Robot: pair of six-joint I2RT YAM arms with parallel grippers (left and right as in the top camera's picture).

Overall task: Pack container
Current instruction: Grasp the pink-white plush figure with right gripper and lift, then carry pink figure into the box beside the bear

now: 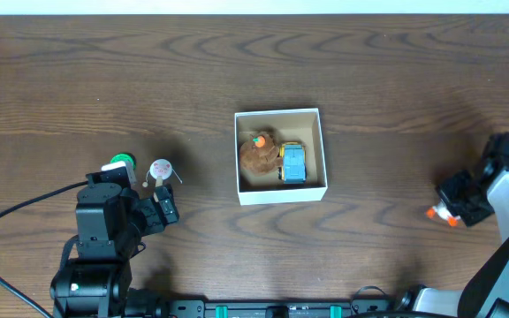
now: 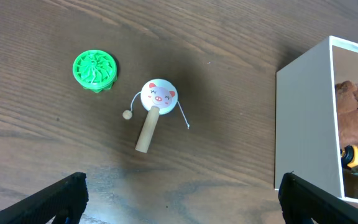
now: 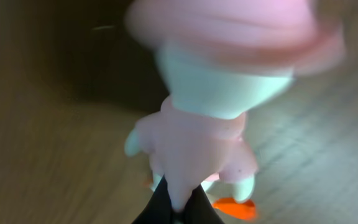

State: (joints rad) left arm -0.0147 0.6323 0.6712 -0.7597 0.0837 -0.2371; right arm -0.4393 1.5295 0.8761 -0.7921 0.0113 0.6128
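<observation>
I will lift the pink and white toy figure with my right gripper. Then I will lower it beyond the toy car [image 1: 294, 162], where the bottom of the container is tan and empty.
The container [image 1: 281, 193], a square white box with a tan inside, sits mid-table and holds a brown plush with an orange top [image 1: 260, 154] and a blue-yellow toy car [image 1: 294, 162]; its white wall shows in the left wrist view [image 2: 303, 124]. My left gripper [image 1: 162, 210] is open and empty, above a pig-face rattle drum [image 2: 157, 96] and a green round toy [image 2: 94, 68]. My right gripper [image 1: 453, 205] at the far right is shut on a pink and white toy figure with orange feet [image 3: 204, 124], close above the table.
The green toy [image 1: 122, 162] and the rattle drum [image 1: 160, 170] lie left of the box. A black cable [image 1: 7, 221] loops at the front left. The table's far edge [image 1: 254, 15] runs along the top.
</observation>
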